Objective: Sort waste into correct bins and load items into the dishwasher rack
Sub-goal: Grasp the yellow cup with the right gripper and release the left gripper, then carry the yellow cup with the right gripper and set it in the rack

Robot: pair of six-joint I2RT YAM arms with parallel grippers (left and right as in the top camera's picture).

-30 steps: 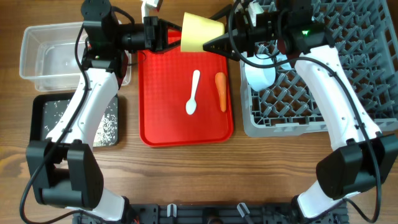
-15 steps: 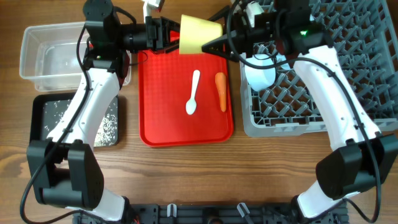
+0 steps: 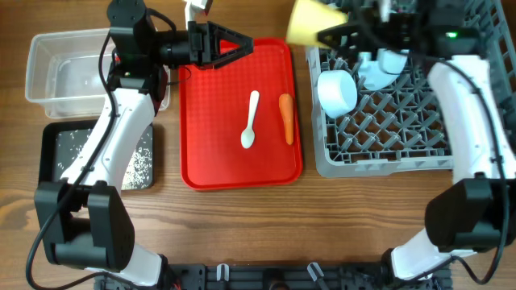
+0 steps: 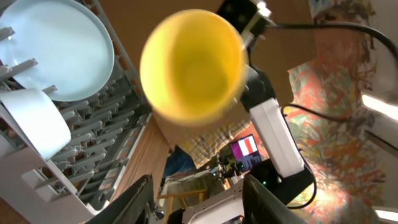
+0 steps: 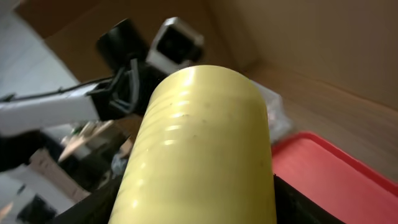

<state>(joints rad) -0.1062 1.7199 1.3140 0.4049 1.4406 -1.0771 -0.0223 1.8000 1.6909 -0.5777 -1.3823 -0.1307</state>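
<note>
The yellow cup (image 3: 309, 22) should go back and down into the rack's near corner by the tray (image 3: 345, 143) next, because slots there are empty. My right gripper will tilt it, carry it there and let it go.
My right gripper (image 3: 324, 34) is shut on the small yellow cup (image 3: 309, 22), held in the air over the far left corner of the grey dishwasher rack (image 3: 387, 153). In the right wrist view the cup (image 5: 199, 143) fills the space between the jaws of the right gripper (image 5: 193, 208). My left gripper (image 3: 235, 44) stands open and empty over the far edge of the red tray (image 3: 210, 161). Its wrist view looks into the cup's mouth (image 4: 191, 63), well beyond the left gripper (image 4: 199, 202). A white spoon (image 3: 251, 119) and an orange carrot (image 3: 286, 118) lie on the red tray.
The rack holds a pale bowl (image 3: 337, 91), a second pale-blue piece (image 3: 379, 74) and, in the left wrist view, a round plate (image 4: 62, 46). At the left stand a clear tub (image 3: 48, 56) and a black tray (image 3: 50, 169) with loose rice (image 3: 137, 165).
My left gripper has opened and let go of the yellow cup. My right arm has carried the cup to the right, from over the red tray to over the rack's corner.
</note>
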